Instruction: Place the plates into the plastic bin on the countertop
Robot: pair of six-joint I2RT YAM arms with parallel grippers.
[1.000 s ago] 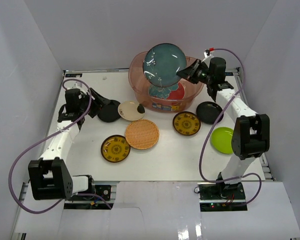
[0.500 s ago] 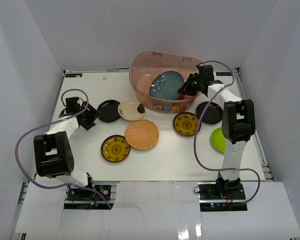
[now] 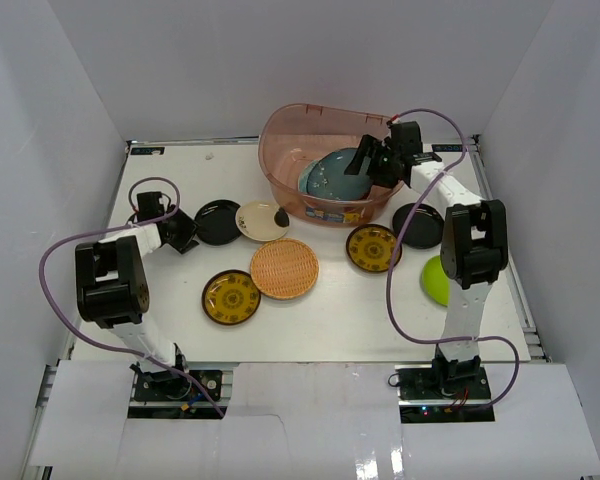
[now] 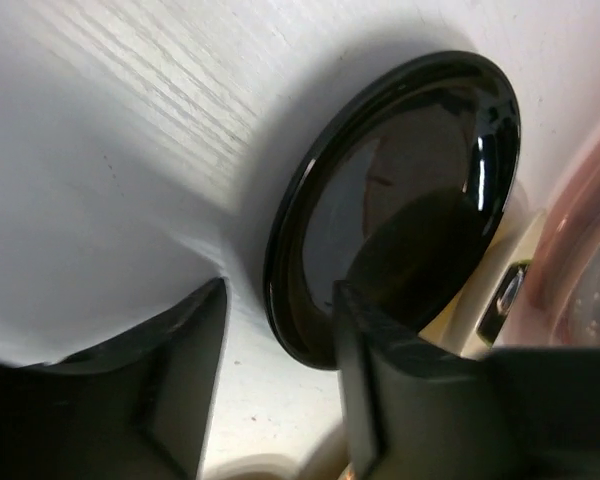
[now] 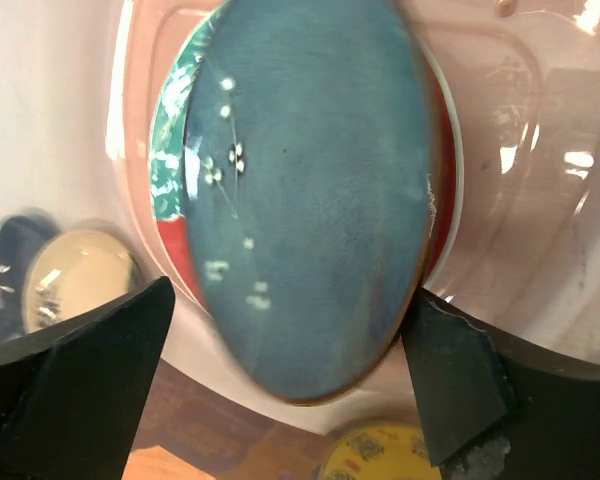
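The grey-blue plate (image 3: 328, 180) is already in the bin, so my right gripper will next move back and down to close on the wicker plate's edge facing that arm (image 3: 314, 273).
The pinkish plastic bin (image 3: 285, 130) stands at the back of the white countertop (image 3: 330, 320). Inside it a grey-blue plate (image 3: 328, 180) (image 5: 310, 200) lies tilted on a red-and-teal plate (image 5: 172, 130). My right gripper (image 3: 365, 165) (image 5: 290, 300) hangs over the bin's right side, open wide, with the grey-blue plate's near edge between its fingers. My left gripper (image 3: 185, 236) (image 4: 280, 390) is open and low on the countertop. The rim of a black plate (image 3: 217, 222) (image 4: 400, 200) lies between its fingers, one finger (image 4: 380, 400) over the rim.
On the countertop lie a cream plate (image 3: 262, 221), a wicker plate (image 3: 284, 268), two yellow-patterned brown plates (image 3: 231, 297) (image 3: 372, 247), another black plate (image 3: 418, 225) and a lime green plate (image 3: 438, 282) behind the right arm. White walls enclose the space.
My right gripper brought the grey-blue plate down from above the bin into it, then opened. My left gripper swung to the black plate's edge and its jaws narrowed.
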